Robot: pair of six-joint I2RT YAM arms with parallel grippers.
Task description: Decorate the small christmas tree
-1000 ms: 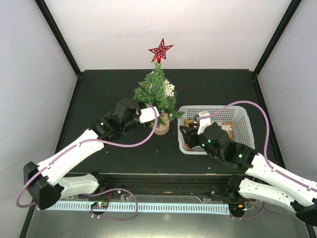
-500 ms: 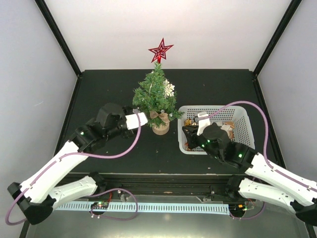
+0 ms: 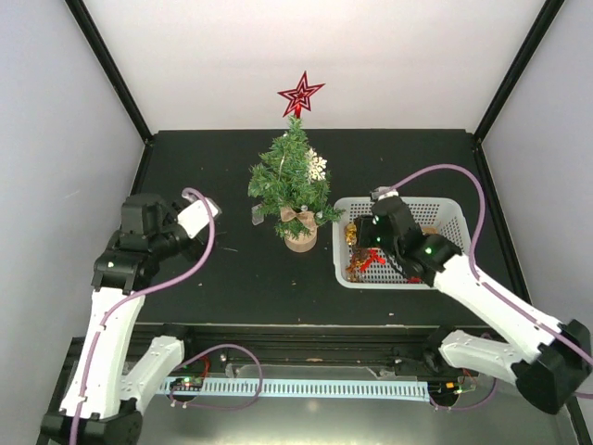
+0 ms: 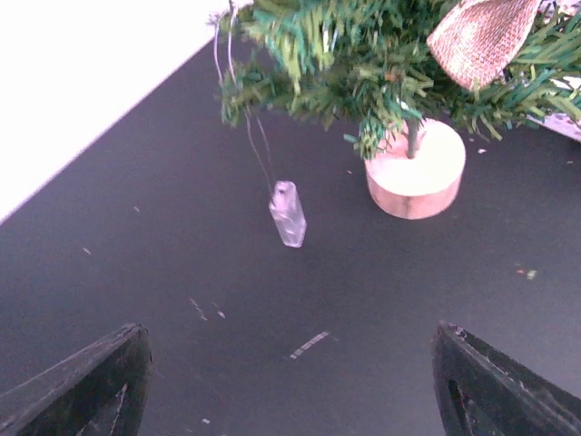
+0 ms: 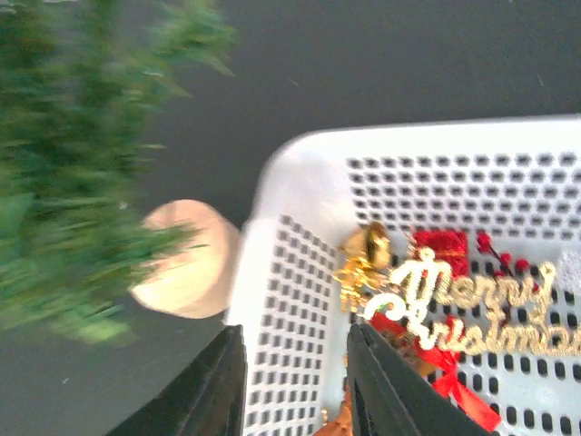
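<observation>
My right gripper lowers and shifts outward onto the bell's rim [image 3: 350,231] [image 5: 369,245] next, to reach the gold bell in the basket's far corner by the tree.
The small christmas tree [image 3: 292,176] stands on its round wooden base [image 3: 300,241] at the middle of the black table, with a red star [image 3: 300,95] on top, a white snowflake [image 3: 317,166], a burlap bow [image 3: 298,217] and a clear crystal drop [image 3: 257,219] hanging at its left. The crystal [image 4: 288,214] and the base [image 4: 417,170] show in the left wrist view. My left gripper [image 3: 206,209] is open and empty, well left of the tree. My right gripper [image 3: 364,243] is open and empty over the left end of the white basket [image 3: 447,209].
The basket [image 5: 300,300] holds a gold "Merry Christmas" sign [image 5: 472,304], a gold bell [image 5: 363,259], a red gift box [image 5: 440,245] and a red bow [image 5: 454,386]. Black frame posts stand at the table's back corners.
My left gripper has let go at the tree and pulled back to the left, leaving the crystal hanging. My right gripper has moved up and back over the basket's left end.
</observation>
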